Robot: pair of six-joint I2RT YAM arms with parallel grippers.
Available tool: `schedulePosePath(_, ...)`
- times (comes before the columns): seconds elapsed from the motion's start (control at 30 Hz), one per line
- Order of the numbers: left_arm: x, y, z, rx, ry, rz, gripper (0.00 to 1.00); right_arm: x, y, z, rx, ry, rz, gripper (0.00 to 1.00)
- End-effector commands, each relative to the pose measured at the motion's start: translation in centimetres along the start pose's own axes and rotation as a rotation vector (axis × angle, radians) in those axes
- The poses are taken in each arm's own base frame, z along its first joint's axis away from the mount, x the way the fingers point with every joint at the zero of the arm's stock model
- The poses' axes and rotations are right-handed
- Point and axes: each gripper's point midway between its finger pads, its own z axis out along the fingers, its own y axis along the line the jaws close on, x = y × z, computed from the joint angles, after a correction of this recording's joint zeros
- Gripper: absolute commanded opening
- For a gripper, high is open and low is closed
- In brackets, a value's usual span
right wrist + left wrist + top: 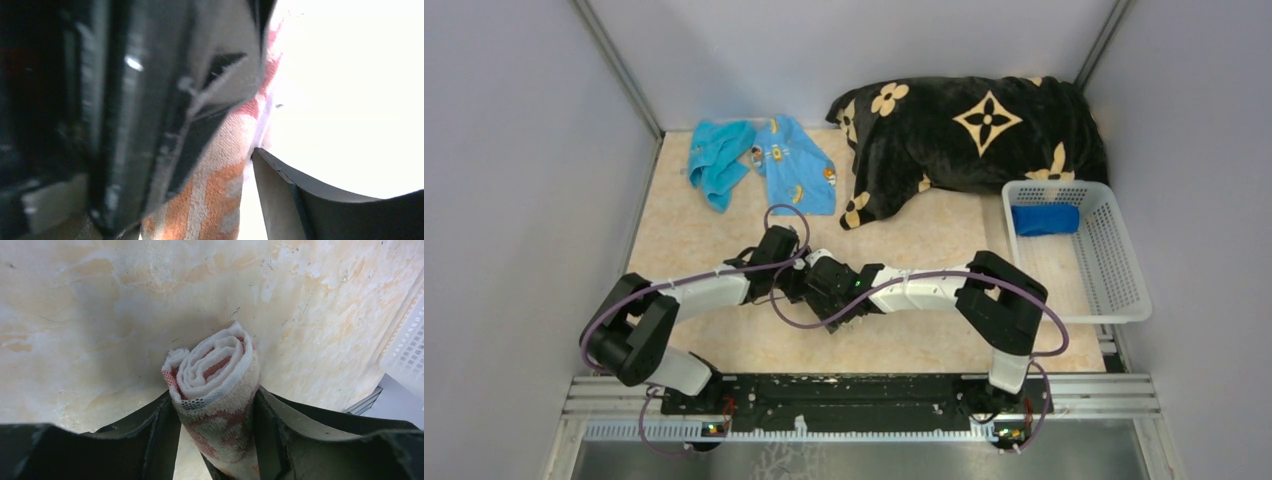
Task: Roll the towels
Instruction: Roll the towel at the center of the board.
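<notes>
My right gripper will lift off the roll, lower astride the orange-striped end and close, as my left gripper already pinches the red-patterned part.
The striped towel is a tight roll with red and orange stripes. My left gripper is shut on it, a finger pressed on each side, above the bare table. In the right wrist view the same roll stands against my right gripper's one visible finger; the left gripper's body hides the other. From above, both grippers meet mid-table and hide the roll. The turquoise towel and the light blue printed towel lie crumpled at the back left. The dark blue towel lies rolled in the basket.
A white plastic basket stands at the right edge. The large black plush blanket with tan flowers is heaped at the back right. Grey walls close in the table on three sides. Purple cables loop off both arms.
</notes>
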Motion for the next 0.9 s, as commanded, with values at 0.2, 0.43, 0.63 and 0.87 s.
schedulePosePath(0.2, 3.1, 6.2, 0.1, -0.239, 0.052, 0.015, 0.56, -5.5, -0.9, -3.5, 0.024, -0.152, 0.146, 0.72)
schedulePosePath(0.43, 3.1, 6.5, 0.1, -0.266, 0.049, 0.020, 0.55, -8.4, -0.3, -6.8, -0.013, -0.275, 0.141, 0.71)
schedulePosePath(0.63, 3.1, 6.1, 0.2, -0.270, 0.055, 0.026, 0.55, -9.9, 0.5, -7.9, -0.016, -0.343, 0.086, 0.71)
schedulePosePath(0.87, 3.1, 6.0, 0.1, -0.267, 0.051, 0.026, 0.55, -8.4, 0.8, -4.6, 0.000, -0.270, 0.069, 0.72)
